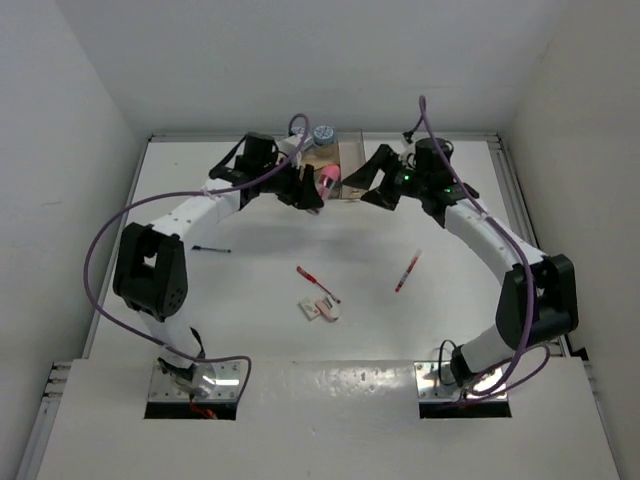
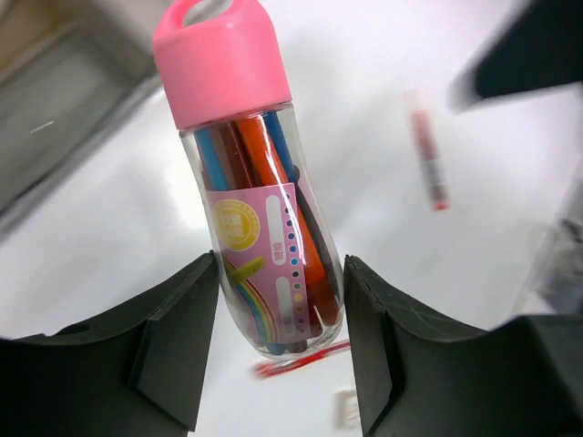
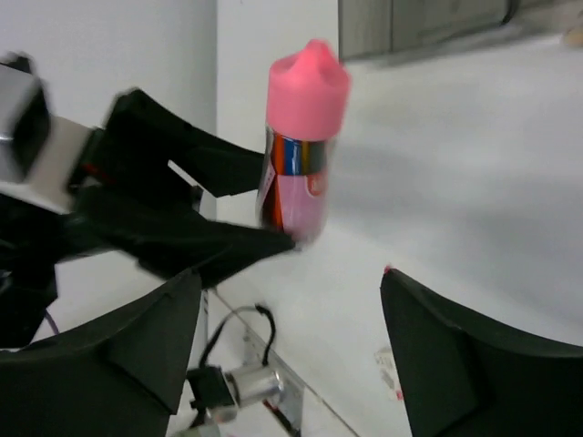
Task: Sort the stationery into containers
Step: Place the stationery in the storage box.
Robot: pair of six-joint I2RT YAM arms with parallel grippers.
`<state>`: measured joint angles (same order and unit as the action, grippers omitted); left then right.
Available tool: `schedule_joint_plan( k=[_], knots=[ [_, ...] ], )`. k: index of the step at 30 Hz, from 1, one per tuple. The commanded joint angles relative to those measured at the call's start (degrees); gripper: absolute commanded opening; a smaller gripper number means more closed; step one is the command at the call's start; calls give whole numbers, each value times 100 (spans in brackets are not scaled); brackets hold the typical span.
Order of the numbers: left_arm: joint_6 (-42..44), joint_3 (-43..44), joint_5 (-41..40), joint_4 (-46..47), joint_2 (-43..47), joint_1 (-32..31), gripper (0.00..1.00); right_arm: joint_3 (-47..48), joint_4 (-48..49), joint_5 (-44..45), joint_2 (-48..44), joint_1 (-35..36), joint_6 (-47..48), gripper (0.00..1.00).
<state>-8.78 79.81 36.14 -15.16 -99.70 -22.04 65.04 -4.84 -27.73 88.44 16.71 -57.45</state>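
Observation:
My left gripper will next move outward and turn the pink chunky piece (image 2: 260,218) crosswise. Then it will lower the piece to the organiser's tan section, where there is open space beside the rolls.
My left gripper (image 2: 281,341) is shut on the pink chunky piece (image 2: 260,218), a clear tube of coloured markers with a pink cap, and holds it above the table just in front of the organiser (image 1: 322,160). The tube also shows in the top view (image 1: 327,180) and the right wrist view (image 3: 305,137). My right gripper (image 3: 291,355) is open and empty, facing the tube from the right (image 1: 372,183). Two patterned rolls (image 1: 323,135) sit at the organiser's far edge. Two red pens (image 1: 318,283) (image 1: 408,270), a blue pen (image 1: 212,248) and small erasers (image 1: 320,309) lie on the table.
The white table (image 1: 480,300) is walled on three sides. The organiser's tan compartment (image 2: 55,109) lies at the upper left of the left wrist view. Both arms meet at the far middle, their purple cables arching overhead.

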Motion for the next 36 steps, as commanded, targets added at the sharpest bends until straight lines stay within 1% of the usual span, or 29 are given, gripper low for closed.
schedule_joint_plan(
  k=[1,2,3,5,6,7,8,9,11,12,13,14,15,16,18,22,25,27,28,31,36],
  knots=[
    [849,699,-745,-478,-180,367,2,308,901,-774,-266,-606,-135,82],
    [1225,903,-966,-775,-268,385,2,282,1097,-935,-275,-764,-170,82],
    [1742,1357,-1299,-909,-495,411,1,299,1265,-1119,-266,-1062,-205,82],
    [2211,1729,-1670,-1094,-699,437,0,387,1232,-1173,-223,-1457,-126,82],
    [2666,2035,-1924,-1086,-848,464,0,431,1179,-1269,-170,-1599,-109,82],
    [2897,2134,-1987,-1068,-901,481,0,431,1178,-1314,-161,-1653,-117,82],
    [3412,2266,-2040,-938,-972,508,0,379,1178,-1332,-143,-1941,-100,82],
    [3713,2284,-2076,-849,-990,508,0,344,1170,-1358,-152,-2022,-65,82],
    [4293,2311,-2294,-638,-1034,421,0,256,1170,-1376,-170,-2145,-21,82],
    [4871,2320,-2391,-594,-1112,377,0,177,1170,-1385,-178,-2163,23,82],
    [5146,2328,-2471,-559,-1165,280,0,141,1161,-1411,-170,-2189,32,82],
    [5628,2381,-2532,-550,-1279,236,0,63,1161,-1411,-152,-2190,50,82],
    [5763,2390,-2559,-515,-1350,209,0,27,1178,-1402,-169,-2190,58,82],
    [5834,2399,-2559,-271,-1394,218,0,-8,1213,-1402,-144,-2190,76,82],
    [6035,2495,-2376,-58,-1621,244,0,-113,1266,-1385,-126,-2172,76,82],
    [6449,3196,-2015,-110,-2105,367,0,-246,1328,-1385,-99,-2146,94,82],
    [6573,3662,-1314,-312,-2448,490,0,-351,1319,-1385,-126,-2146,146,82],
    [6678,3769,-1206,-373,-2651,525,0,-386,1310,-1411,-117,-2146,190,83],
    [6896,3857,-1110,-443,-2712,526,0,-404,1319,-1420,-126,-2146,190,83],
    [7143,3858,-1013,-497,-2853,534,0,-474,1337,-1437,-108,-2154,199,83],
    [7434,3867,-1065,-646,-2959,499,0,-527,1345,-1455,-117,-2146,199,83]
  ],
)
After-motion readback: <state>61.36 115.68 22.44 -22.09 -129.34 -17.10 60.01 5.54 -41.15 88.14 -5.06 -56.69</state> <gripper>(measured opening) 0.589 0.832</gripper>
